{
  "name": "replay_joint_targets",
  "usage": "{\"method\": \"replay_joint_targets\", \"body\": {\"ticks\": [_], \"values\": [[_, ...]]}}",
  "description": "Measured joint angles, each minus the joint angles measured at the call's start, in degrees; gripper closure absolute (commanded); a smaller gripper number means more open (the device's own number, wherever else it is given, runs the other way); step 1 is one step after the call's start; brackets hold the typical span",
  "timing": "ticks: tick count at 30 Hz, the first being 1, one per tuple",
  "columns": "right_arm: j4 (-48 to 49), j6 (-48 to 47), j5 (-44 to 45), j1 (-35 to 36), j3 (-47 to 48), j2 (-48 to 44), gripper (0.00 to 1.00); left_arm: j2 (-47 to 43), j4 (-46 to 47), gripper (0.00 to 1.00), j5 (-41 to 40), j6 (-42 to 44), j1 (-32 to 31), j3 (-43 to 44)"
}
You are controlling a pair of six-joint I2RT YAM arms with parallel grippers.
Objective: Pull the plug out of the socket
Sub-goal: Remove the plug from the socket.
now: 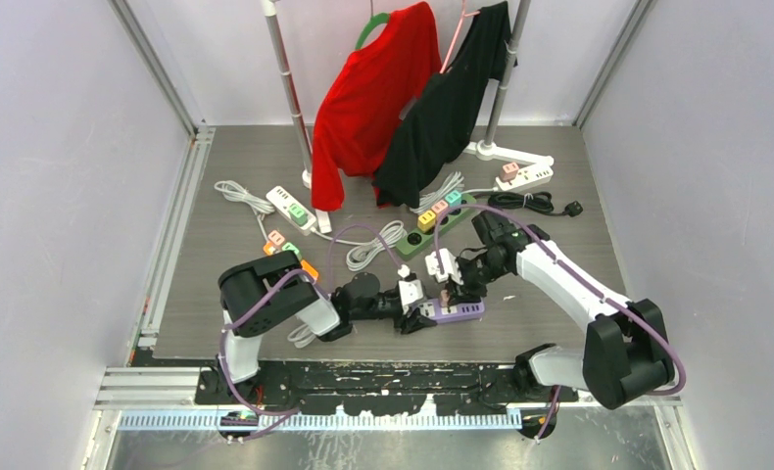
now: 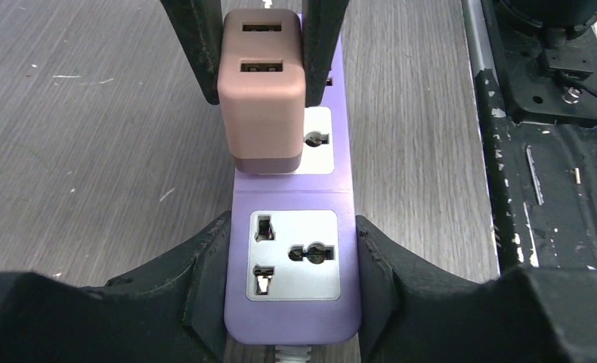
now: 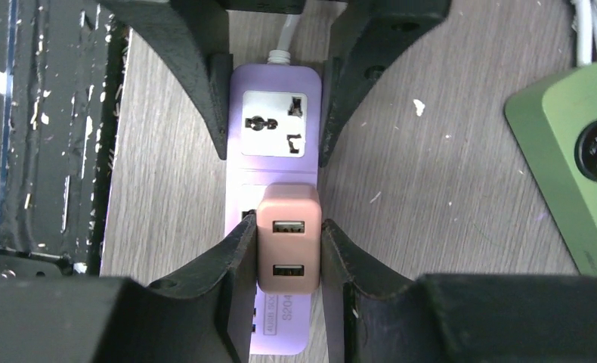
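Observation:
I should pull the pink plug up with my right gripper next, carry it outward and lower it to the tabletop by the black cable to release it, because the tabletop is bare there.
A purple power strip (image 1: pixel 454 311) lies on the table near the front edge. A pink USB plug (image 3: pixel 288 236) with two USB ports stands in its middle socket; it also shows in the left wrist view (image 2: pixel 262 106). My left gripper (image 2: pixel 291 283) is shut on the cable end of the purple strip (image 2: pixel 292 318), jaws pressed on both its sides. My right gripper (image 3: pixel 286 249) is shut on the pink plug, one finger against each side. In the top view the two grippers (image 1: pixel 432 294) meet over the strip. The plug sits in the socket.
A green power strip (image 3: pixel 575 151) lies behind the purple one. Several other strips with coloured plugs (image 1: pixel 290 208) and coiled cables lie behind. A red shirt (image 1: pixel 373 98) and a black shirt (image 1: pixel 452 98) hang on a rack at the back.

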Motion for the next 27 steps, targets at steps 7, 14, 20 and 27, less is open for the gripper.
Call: {"method": "replay_joint_targets", "body": {"ticks": [7,14,20,27], "values": [[0.5,0.3,1.3,4.2,0.0,1.2,0.99,0.0,-2.3,1.00,1.2,-0.9,-0.1,0.0],[5.5,11.0,3.1,3.0,0.0,0.3,0.99,0.0,-3.5,1.00,-0.3,-0.8,0.5,0.4],[-1.1,3.1,-1.6,-1.1,0.1,-2.1,0.99,0.0,-3.9,1.00,-0.2,-0.3,0.5,0.6],[-7.0,4.8,-7.2,-4.0,4.1,-4.1,0.99,-1.0,-5.7,0.74,-0.3,-1.8,0.6,0.6]]}}
